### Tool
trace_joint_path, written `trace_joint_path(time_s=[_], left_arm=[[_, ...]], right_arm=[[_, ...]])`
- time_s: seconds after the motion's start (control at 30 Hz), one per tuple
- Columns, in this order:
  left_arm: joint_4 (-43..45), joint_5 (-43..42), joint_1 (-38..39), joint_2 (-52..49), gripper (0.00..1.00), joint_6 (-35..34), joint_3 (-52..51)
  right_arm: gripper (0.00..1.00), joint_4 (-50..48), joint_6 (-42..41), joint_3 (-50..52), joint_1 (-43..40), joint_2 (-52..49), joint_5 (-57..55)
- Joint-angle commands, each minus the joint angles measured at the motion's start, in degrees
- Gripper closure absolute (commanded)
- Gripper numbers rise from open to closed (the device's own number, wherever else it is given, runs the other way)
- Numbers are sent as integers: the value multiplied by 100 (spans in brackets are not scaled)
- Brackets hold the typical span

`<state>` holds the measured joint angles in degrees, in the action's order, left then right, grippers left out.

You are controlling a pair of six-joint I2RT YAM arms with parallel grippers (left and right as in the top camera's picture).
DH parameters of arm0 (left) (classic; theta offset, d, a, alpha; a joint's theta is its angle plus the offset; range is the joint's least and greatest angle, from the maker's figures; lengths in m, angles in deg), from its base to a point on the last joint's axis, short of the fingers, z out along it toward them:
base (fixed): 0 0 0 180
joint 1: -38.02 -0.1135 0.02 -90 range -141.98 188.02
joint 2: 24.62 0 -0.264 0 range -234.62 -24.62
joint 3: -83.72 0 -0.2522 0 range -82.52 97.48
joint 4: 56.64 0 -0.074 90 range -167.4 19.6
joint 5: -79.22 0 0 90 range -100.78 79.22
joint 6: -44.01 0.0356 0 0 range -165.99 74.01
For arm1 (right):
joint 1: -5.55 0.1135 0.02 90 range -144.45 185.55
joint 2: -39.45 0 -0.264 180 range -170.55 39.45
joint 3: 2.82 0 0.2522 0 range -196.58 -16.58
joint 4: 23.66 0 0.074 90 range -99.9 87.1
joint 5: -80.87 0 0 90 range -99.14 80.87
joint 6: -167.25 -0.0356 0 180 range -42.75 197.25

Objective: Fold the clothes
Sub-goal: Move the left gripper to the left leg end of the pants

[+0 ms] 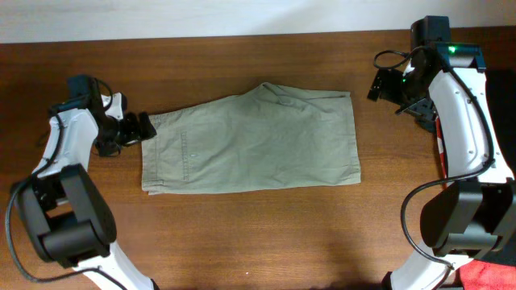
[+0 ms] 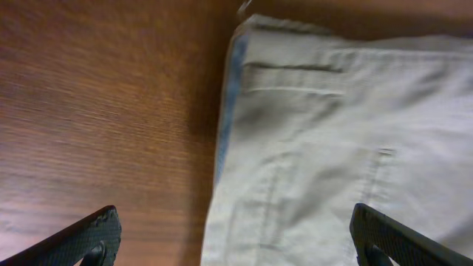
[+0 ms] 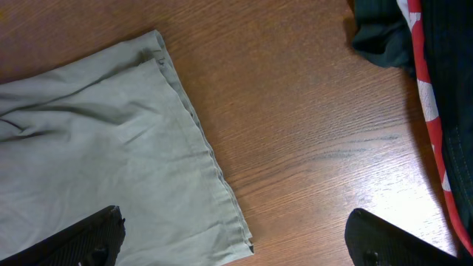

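Note:
The shorts' waistband edge [image 1: 146, 149] [image 2: 210, 235] runs between the open fingers of my left gripper, so the gripper should next go down and slightly back onto that edge and close on the fold of cloth.
The khaki shorts [image 1: 250, 141] lie flat on the wooden table [image 1: 266, 225], folded lengthwise, with the waistband to the left and the leg hems to the right. My left gripper [image 1: 141, 127] is open and empty at the waistband edge. In the left wrist view its fingers [image 2: 235, 222] straddle the edge of the shorts [image 2: 332, 133], where a belt loop and pocket seam show. My right gripper [image 1: 385, 87] is open and empty, up and to the right of the hem corner. In the right wrist view its fingers [image 3: 235, 222] hover over the hem of the shorts [image 3: 96, 148] and bare table.
A black garment [image 3: 384, 29] and a red cloth [image 3: 429, 89] lie at the table's right edge, beside my right arm. More red cloth [image 1: 492, 274] shows at the bottom right. Bare wood surrounds the shorts.

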<state>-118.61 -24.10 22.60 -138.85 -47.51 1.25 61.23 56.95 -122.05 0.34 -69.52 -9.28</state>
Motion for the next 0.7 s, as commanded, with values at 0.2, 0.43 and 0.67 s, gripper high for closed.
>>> trace_joint_path(time_s=[0.2, 0.43, 0.67], left_arm=[[-52, -245, -166, -695, 1, 109, 72], [-146, -973, -162, -1045, 1, 146, 61], [-638, -984, -146, -1209, 7, 286, 59]], right_arm=[[2, 0, 50, 20, -7, -15, -35], [1, 0, 50, 20, -7, -15, -35], [1, 0, 50, 20, -7, -15, -35]])
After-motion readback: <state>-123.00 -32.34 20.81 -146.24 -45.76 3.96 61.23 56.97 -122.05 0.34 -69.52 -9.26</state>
